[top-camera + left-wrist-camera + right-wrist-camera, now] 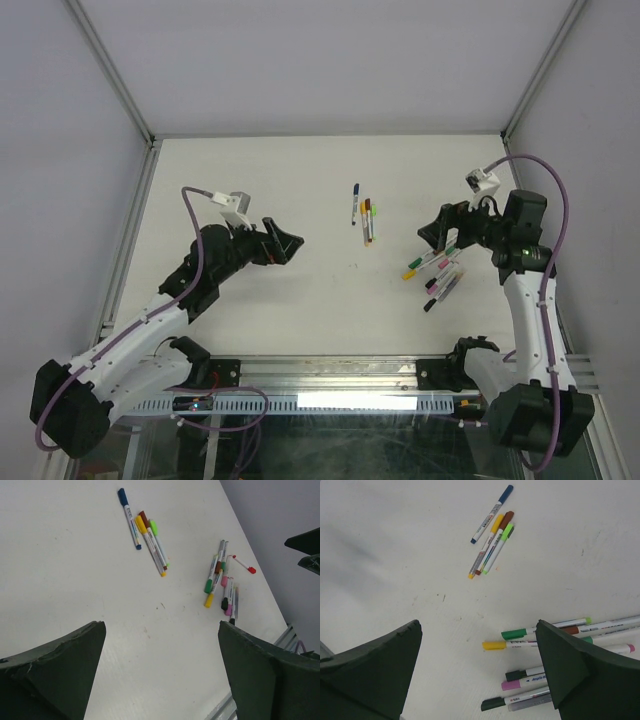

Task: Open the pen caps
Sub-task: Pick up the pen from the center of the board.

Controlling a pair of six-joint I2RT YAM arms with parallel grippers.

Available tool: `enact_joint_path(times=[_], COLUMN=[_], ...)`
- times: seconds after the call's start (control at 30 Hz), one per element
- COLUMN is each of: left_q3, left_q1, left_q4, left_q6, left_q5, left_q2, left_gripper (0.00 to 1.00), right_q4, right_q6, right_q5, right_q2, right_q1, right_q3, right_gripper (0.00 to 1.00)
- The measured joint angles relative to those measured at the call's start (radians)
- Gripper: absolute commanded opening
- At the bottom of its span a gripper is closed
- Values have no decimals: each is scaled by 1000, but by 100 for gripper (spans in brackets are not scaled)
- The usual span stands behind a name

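Note:
Next, my right gripper moves to the right in the top view, turns and lowers to close on the red cap, as its pen lies apart from the others.
Capped pens lie in two clusters on the white table (250, 300). The middle cluster (362, 213) has blue (506, 493), yellow (497, 523), maroon (507, 519) and lime (507, 532) pen caps. The right cluster (436, 270) shows green (514, 634), yellow (494, 645), black (516, 674) and pink (512, 684) pen caps, with a red one (251, 570) at its far side. My right gripper (430, 235) hovers open over the right cluster, nothing between its fingers (580, 675). My left gripper (290, 243) is open and empty, left of both clusters.
Grey enclosure walls (60, 150) surround the table on three sides. A metal rail (330, 372) runs along the near edge between the arm bases. In the left wrist view the table's edge (280, 630) lies beyond the right cluster.

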Motion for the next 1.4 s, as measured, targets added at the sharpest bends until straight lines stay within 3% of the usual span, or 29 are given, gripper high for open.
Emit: enact_joint_path(times=[0.37,0.7,0.93,1.13,1.4], left_q3=[-97,-97,-203,-245,-251], left_q1=[-43,-53,-56,-55,-55], left_q4=[232,318,411,416,370], left_q6=[-60,-92,-92,-89,-89], left_q5=[-57,-105,-71,-69,-53], left_q2=[254,368,261,131,40], left_gripper=[99,99,99,99,99], right_q4=[34,50,16,-14,-68], right_q6=[-185,-235,-275,-262,-307], right_q5=[-124,-48,60,254,397], right_q2=[86,111,142,140,101], right_q1=[0,0,0,-23,-288], right_q3=[-80,-86,-82,-58,-52], right_gripper=[100,100,100,100,97])
